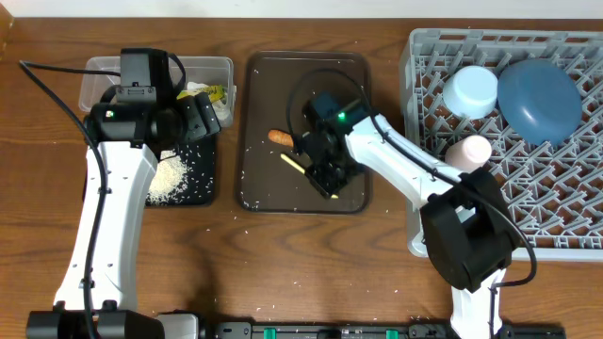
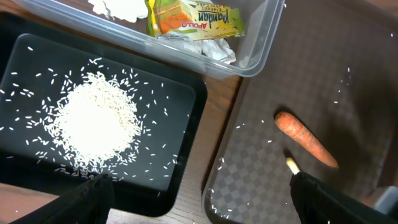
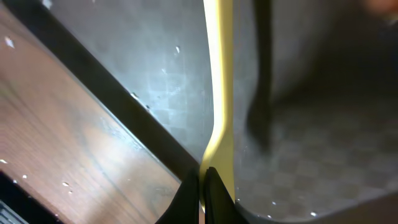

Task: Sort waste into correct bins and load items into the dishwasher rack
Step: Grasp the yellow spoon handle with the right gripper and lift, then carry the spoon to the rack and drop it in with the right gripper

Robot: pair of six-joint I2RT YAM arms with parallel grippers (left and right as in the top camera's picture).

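Next, my right gripper rises from the brown tray point(image 1: 259, 104), moves over the rack slots point(image 1: 518, 181) beside the white-pink cup, descends and releases the spoon, since those slots stand empty.
My right gripper point(image 1: 325, 177) point(image 3: 202, 177) hangs over the dark brown serving tray point(image 1: 259, 104), shut on the pale yellow spoon point(image 1: 292, 162) point(image 3: 219, 93). The carrot point(image 1: 281, 137) point(image 2: 305, 140) lies on that tray beside the spoon's free end point(image 2: 291, 165). My left gripper point(image 1: 195, 118) point(image 2: 202, 208) is open and empty above the gap between the black tray point(image 2: 180, 93) and the brown tray. Rice point(image 2: 93, 121) is heaped in the black tray. The clear tub point(image 1: 104, 71) point(image 2: 261, 43) holds the wrapper point(image 2: 199, 18) and tissue point(image 2: 118, 7).
The grey rack point(image 1: 424, 113) at the right holds the dark blue plate point(image 1: 539, 99), a light blue bowl point(image 1: 469, 91) and a white-pink cup point(image 1: 468, 151). Stray rice grains lie on the brown tray point(image 2: 280, 74) and on the wooden table point(image 1: 226, 245).
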